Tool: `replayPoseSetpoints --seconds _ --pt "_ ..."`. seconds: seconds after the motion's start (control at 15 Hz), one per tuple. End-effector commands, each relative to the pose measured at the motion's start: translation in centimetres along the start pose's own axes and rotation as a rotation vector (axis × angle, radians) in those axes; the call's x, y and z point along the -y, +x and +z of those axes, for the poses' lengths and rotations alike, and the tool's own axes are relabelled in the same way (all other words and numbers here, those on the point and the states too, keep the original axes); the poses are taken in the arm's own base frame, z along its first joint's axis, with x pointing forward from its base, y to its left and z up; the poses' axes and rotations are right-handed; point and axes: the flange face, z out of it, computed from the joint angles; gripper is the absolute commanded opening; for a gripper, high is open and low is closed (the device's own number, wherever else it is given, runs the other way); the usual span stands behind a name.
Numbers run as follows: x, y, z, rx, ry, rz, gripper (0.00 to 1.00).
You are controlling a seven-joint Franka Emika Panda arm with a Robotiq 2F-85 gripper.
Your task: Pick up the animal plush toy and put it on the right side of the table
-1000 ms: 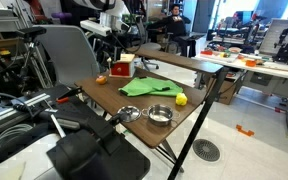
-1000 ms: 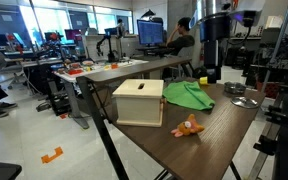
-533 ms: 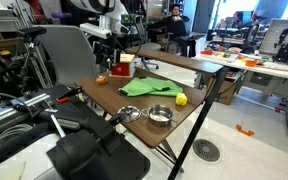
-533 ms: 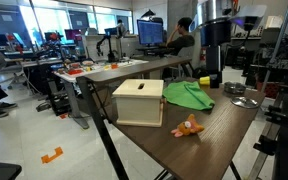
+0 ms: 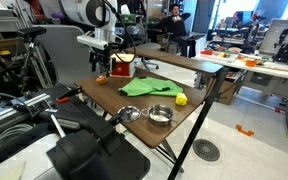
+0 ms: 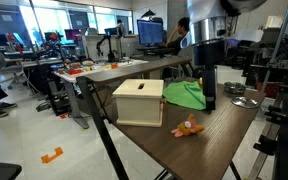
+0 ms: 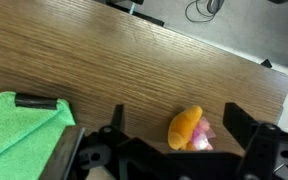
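The toy lies below my open gripper, between its fingers, so next I need to lower it, the fingers passing either side of the toy's orange body [image 6: 188,128] [image 7: 188,128].
The animal plush toy [image 7: 187,128] is small, orange and roundish with a pink patch. It lies on the dark brown table [image 7: 134,60] near one corner and shows in both exterior views [image 5: 101,78] [image 6: 189,128]. My gripper [image 7: 179,125] is open and empty. It hangs a little above the toy, with one finger on each side of it in the wrist view. It also shows in both exterior views [image 5: 101,62] [image 6: 209,102].
A red-and-white box [image 5: 121,68] [image 6: 139,101] stands close beside the toy. A green cloth [image 5: 144,88] [image 6: 187,95] [image 7: 19,135] lies mid-table. A small yellow object [image 5: 181,99] and a metal pot and lid sit toward the far end. Desks and chairs surround the table.
The arm has come down toward the table and over the plush toy. The toy, box and cloth have not moved.
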Motion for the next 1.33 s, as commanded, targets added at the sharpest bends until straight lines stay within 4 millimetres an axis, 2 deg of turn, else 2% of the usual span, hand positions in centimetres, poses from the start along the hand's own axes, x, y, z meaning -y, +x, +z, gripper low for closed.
replayPoseSetpoints --seconds 0.0,0.13,0.2,0.33,0.6,0.87,1.0,1.27 --pt "1.5 2.1 1.7 -0.026 -0.023 -0.051 1.00" --pt "2.0 2.9 2.6 -0.032 -0.034 -0.073 1.00" --pt "2.2 3.3 3.0 -0.032 -0.041 -0.087 0.75" --pt "2.4 4.1 3.8 -0.026 -0.045 -0.097 0.66" --pt "2.6 5.3 5.2 -0.015 -0.048 -0.117 0.33" --pt "2.5 5.9 5.8 -0.008 -0.040 -0.115 0.05" --pt "2.2 5.7 5.4 -0.014 -0.040 -0.110 0.00" --pt "1.5 4.4 3.9 -0.007 -0.029 -0.093 0.02"
